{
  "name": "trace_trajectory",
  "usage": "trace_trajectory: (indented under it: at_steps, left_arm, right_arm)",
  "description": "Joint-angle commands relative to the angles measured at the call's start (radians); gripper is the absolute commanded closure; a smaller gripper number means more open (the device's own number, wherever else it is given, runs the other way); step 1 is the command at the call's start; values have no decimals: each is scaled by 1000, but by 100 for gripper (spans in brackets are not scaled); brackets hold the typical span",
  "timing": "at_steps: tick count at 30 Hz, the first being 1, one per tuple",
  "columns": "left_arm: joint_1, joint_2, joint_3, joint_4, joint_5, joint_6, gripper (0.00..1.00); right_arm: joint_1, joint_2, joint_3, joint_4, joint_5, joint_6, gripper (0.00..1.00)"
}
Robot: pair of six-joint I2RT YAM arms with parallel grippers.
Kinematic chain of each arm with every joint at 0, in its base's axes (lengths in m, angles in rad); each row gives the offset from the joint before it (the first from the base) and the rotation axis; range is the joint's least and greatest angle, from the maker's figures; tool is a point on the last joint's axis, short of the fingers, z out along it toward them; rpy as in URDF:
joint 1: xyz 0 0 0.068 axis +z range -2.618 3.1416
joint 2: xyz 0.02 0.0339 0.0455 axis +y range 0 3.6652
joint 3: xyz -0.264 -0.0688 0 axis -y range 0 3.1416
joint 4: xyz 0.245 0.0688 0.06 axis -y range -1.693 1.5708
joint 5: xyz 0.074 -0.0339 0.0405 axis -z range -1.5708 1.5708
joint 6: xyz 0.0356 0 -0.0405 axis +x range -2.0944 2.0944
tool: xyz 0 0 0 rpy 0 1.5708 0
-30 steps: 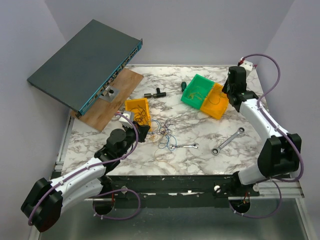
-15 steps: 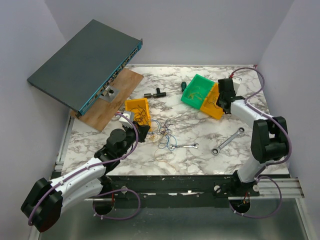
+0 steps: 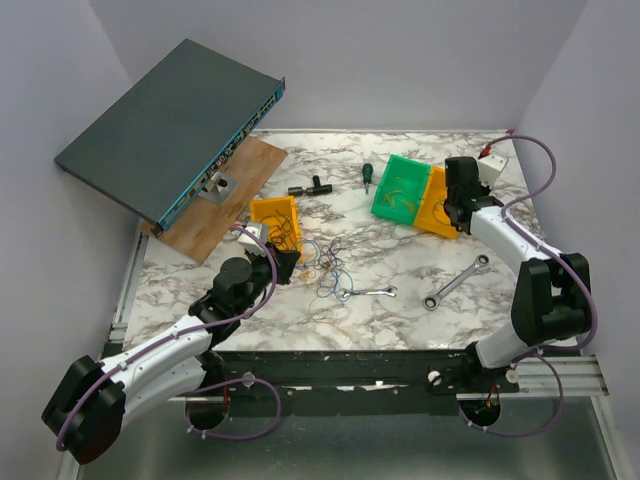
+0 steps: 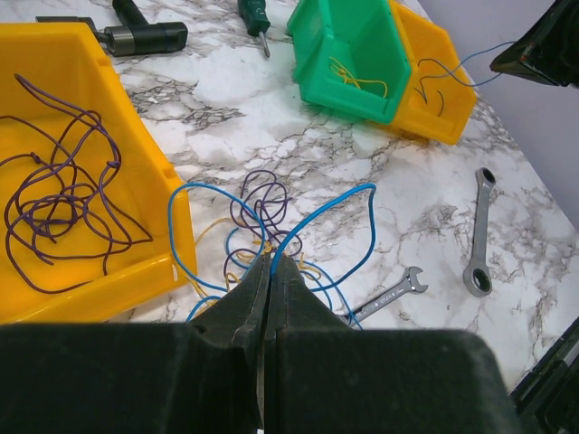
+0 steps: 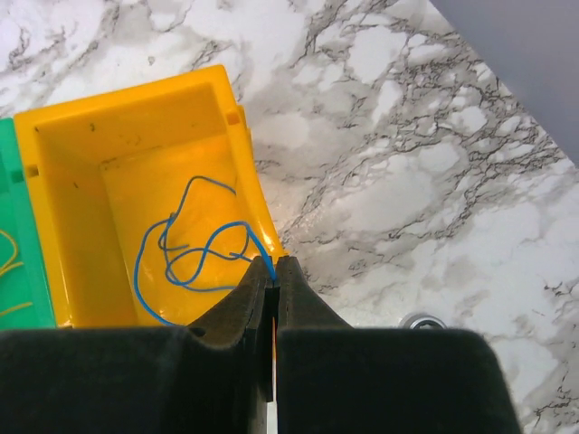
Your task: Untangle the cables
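Observation:
The orange-yellow bin's bottom holds the cable's loops and is below my right gripper and to its left in the top view. I will lower my right gripper there and release.
The cables [image 3: 325,265] are a loose tangle of thin blue, yellow and dark purple wire on the marble, right of the left yellow bin; they also show in the left wrist view [image 4: 267,203]. My left gripper [image 3: 290,262] [image 4: 271,259] is at the tangle's near edge, shut on a blue cable [image 4: 284,242] that arcs up from its tips. My right gripper [image 3: 455,207] [image 5: 273,264] is over the near rim of the orange-yellow bin [image 3: 440,205] [image 5: 81,145]. It is shut on another blue cable [image 5: 232,224] whose loops lie inside that bin.
A green bin [image 3: 398,187] [image 4: 348,50] with a yellow wire sits against the orange-yellow one. The left yellow bin [image 3: 272,212] [image 4: 136,172] holds purple wire. Two wrenches [image 3: 375,292] [image 3: 455,282], a screwdriver [image 3: 367,175], a black tool [image 3: 310,187]. A network switch [image 3: 170,125] leans at far left.
My right arm came down lower at the orange-yellow bin; the green and orange-yellow bins shifted slightly. My left arm has not moved.

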Motion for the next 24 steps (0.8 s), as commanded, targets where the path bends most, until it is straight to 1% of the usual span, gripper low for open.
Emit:
trace_trajectory:
  at_steps: [1,4,8,12,13,14,16,17,20,23,24]
  left_arm:
    - [0,10,29,27,31,11,100]
    - [-1,13,30,28,34,11,100]
    - [-1,19,31,33,43,13,100]
    - [-2,31,36,42,66,19,100]
    - [-2,33,36,47,77,21,100]
    - [-2,36,37,50,85,24,100]
    - [-5,41,37,63,111,30,100]
    - [-4,42,36,69,124,32,100]
    - [-9,45,39,85,150,38,100]
    - [-16,47,39,100,168,44,100]
    - [-16,46,40,102,172,48,100]
  right_arm:
    - [-9,-12,-7,21,48,-10,99]
    - [-8,33,8,51,-23,-55,99]
    - [-8,122,54,81,-76,-68,99]
    - [-8,214,126,64,-111,-69,99]
    - [-8,220,137,54,-134,-70,95]
    - [-8,216,140,46,-160,-76,89]
    - [-8,158,103,70,-197,-86,64]
    - [-8,112,71,95,-224,-97,58]
    - [-8,-10,9,120,-365,-148,50]
    - [-7,-121,-43,99,-534,-173,36]
    - [-7,-160,-64,91,-570,-177,33]
